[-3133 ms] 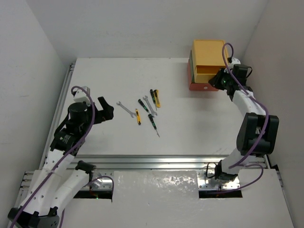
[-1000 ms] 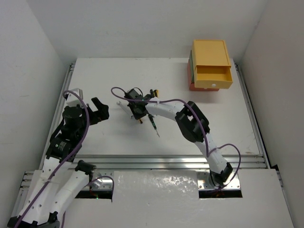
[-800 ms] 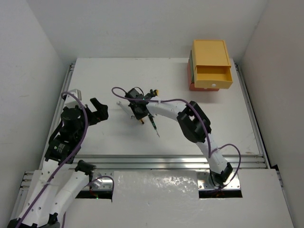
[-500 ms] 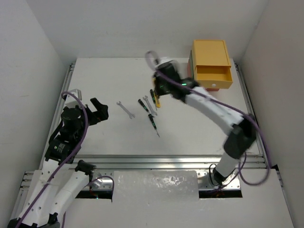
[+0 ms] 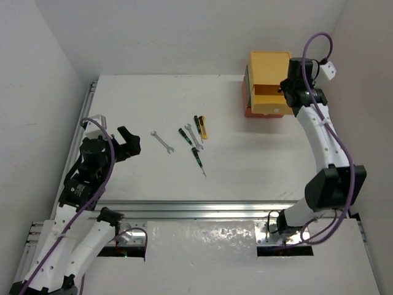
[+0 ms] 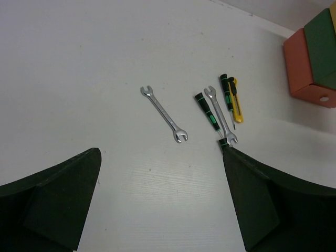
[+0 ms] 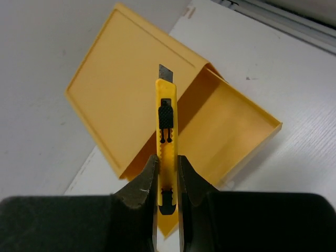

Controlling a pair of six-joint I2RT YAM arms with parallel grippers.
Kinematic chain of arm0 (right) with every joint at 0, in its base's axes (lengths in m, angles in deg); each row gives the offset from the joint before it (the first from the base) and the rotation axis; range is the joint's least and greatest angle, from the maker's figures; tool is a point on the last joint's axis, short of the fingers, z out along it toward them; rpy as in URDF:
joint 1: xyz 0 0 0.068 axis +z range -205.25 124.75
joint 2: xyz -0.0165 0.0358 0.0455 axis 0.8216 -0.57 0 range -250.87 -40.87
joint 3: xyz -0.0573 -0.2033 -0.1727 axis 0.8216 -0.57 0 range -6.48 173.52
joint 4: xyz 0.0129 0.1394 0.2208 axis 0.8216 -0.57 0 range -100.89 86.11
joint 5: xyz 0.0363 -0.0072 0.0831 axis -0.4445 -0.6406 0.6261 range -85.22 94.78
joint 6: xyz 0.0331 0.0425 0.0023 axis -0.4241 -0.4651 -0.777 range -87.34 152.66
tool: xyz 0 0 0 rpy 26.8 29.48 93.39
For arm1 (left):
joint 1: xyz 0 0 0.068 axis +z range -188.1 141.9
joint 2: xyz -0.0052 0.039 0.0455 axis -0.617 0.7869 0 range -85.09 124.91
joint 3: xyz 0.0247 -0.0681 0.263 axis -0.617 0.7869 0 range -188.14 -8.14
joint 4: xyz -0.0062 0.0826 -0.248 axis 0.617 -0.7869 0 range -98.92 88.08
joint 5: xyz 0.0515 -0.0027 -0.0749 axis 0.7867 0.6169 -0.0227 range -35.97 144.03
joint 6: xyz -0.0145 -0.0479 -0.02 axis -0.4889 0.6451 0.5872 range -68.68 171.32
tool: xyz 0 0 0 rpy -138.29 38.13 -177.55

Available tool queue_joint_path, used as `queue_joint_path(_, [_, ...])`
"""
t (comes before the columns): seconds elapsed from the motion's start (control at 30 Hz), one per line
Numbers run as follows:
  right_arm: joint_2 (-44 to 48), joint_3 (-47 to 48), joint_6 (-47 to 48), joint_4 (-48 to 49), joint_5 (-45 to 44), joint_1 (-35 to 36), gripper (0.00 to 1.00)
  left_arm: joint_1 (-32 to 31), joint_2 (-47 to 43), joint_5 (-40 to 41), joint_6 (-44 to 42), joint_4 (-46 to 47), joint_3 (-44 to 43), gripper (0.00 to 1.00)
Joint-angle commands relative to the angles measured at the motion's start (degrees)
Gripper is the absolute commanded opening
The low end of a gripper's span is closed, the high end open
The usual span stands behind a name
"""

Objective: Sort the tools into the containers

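My right gripper lowers the knife tool to the left in the top view next and releases it, since the yellow drawer stands open down that way.
My right gripper is shut on a yellow-and-black knife tool, blade pointing up, held above the open yellow drawer. In the top view this gripper hovers over the drawer of the stacked containers. My left gripper is open and empty, left of the tools. On the table lie a silver wrench, a second wrench, screwdrivers and another yellow knife tool. A third screwdriver lies nearer.
The red-orange box and dark green box sit under the yellow one at the table's back right. White walls close in the left, back and right sides. A metal rail runs along the near edge.
My right arm has lifted one yellow knife tool from the tool cluster and swung it right to above the open yellow drawer. The left arm has barely moved.
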Motion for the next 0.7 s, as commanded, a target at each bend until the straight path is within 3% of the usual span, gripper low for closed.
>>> queue_joint_path(0.0, [-4.54, 3.53, -6.75, -2.47, 1.85, -2.29, 0.07, 0.42, -0.36, -0.14, -0.16, 2.33, -0.53, 1.00])
queue_joint_path(0.3, [-11.32, 5.64, -4.03, 2.01, 12.67, -3.00, 0.16, 0.42, -0.09, -0.49, -0.25, 2.41, -0.62, 1.00])
queue_joint_path(0.33, [-10.02, 3.63, -3.94, 2.90, 13.98, -3.00, 0.20, 0.42, -0.18, -0.49, -0.33, 2.41, -0.62, 1.00])
queue_joint_path(0.37, [-9.13, 2.57, -3.51, 3.95, 14.43, -3.00, 0.39, 0.42, -0.18, -0.49, -0.34, 2.41, -0.54, 1.00])
queue_joint_path(0.43, [-6.94, 0.89, -2.98, 5.89, 15.22, -2.91, 0.55, 0.42, 0.00, -0.67, -0.34, 2.41, -0.62, 1.00])
queue_joint_path(0.63, [-5.17, 4.73, 5.18, 8.17, 18.39, 0.24, 0.66, 0.42, 0.08, -0.76, -0.42, 2.50, -0.71, 1.00])
queue_joint_path(0.67, [-5.00, 5.01, 11.20, 9.66, 20.65, 1.82, 0.66, 0.42, 0.00, -0.67, -0.42, 2.42, -0.71, 1.00])
